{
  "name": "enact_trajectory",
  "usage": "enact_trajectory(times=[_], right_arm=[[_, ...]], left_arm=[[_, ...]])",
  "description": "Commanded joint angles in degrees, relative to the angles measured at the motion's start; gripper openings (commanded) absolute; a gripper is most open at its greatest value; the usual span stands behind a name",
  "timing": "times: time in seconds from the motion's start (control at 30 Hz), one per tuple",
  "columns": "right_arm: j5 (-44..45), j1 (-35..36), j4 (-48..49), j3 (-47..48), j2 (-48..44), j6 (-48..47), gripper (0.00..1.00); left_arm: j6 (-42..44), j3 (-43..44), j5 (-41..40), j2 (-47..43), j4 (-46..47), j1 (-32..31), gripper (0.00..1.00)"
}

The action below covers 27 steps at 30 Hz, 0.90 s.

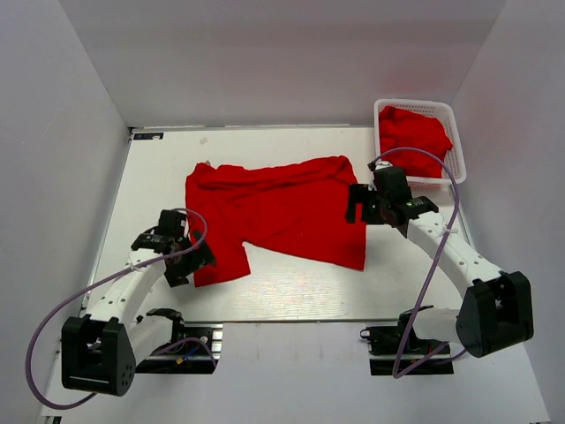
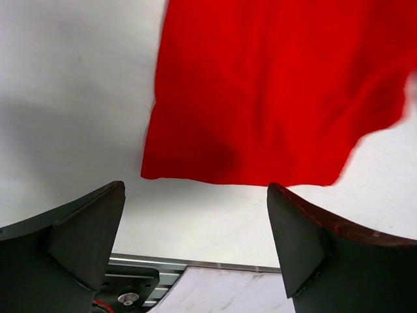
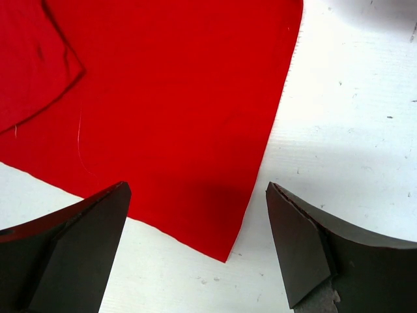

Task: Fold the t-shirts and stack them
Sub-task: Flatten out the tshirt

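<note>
The bare tabletop leaves room beside the cloth at the sleeve part's nearest corner (image 1: 198, 283) (image 2: 149, 171) below my left gripper. My left gripper will go down around the cloth there next with its fingers open.
One red t-shirt (image 1: 274, 212) lies spread flat on the white table, a sleeve part reaching to the lower left. My left gripper (image 1: 187, 263) is open and empty, hovering just off the shirt's lower left hem. In the left wrist view the red cloth (image 2: 273, 91) lies beyond the open gripper (image 2: 195, 241). My right gripper (image 1: 360, 205) is open and empty over the shirt's right edge. In the right wrist view the shirt's corner (image 3: 225, 251) lies between the spread fingers of that gripper (image 3: 195, 248). More red t-shirts (image 1: 413, 132) lie bunched in the basket.
A white lattice basket (image 1: 456, 150) stands at the table's back right corner, just behind my right arm. The table's near edge with a metal rail (image 2: 195, 264) shows under the left gripper. White walls enclose the table on three sides.
</note>
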Motion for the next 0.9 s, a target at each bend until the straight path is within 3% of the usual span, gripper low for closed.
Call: enact_trajectory(times=[0.0,0.2,0.27,0.47,0.57,0.63,0.67,0.7,0.73,0.87], right_arm=[[0.12,0.27,1.00,1.01,-0.09,0.71,0.90],[0.03,0.19,0.47,1.54,0.44,0.27,0.90],[0.12,0.19,0.29,1.28,0.53,0.27,0.90],[-0.06,0.27,-0.06,1.28,0.44,0.36,0.90],[0.47,0.27,-0.93,1.45,0.35,0.27,0.90],[1.78,0.10,-1.29,1.54,0.00,0.18,0.90],[2.22,0.18,-1.55,1.46,-0.09,0.18,0.90],[2.31,0.01,-1.64,1.37,-0.18,0.18,0.90],[2.32,0.10,-1.64,1.45,-0.18,-0.08,0.90],[2.32,0.27,-2.78,1.19,0.18,0.36,0.90]], left_arm=[[-3.63,-3.51,3.21,0.72,4.98,-0.25,1.00],[-5.22,-7.90,0.13,-2.26,7.43,-0.25,1.00],[-5.74,-9.57,-0.48,-2.27,10.76,-0.25,0.92],[-5.74,-10.63,-3.03,3.26,15.26,-0.25,0.84],[-5.74,-11.16,-3.03,5.02,16.41,-0.25,0.69],[-5.74,-11.86,-2.51,5.73,17.02,-0.25,0.50],[-5.74,-12.65,-1.90,5.12,17.02,-0.25,0.39],[-5.74,-13.18,-1.89,5.11,17.02,-0.25,0.11],[-5.74,-13.18,-1.89,4.07,17.02,-0.25,0.00],[-5.05,-12.40,-3.12,0.81,15.53,-0.25,0.00]])
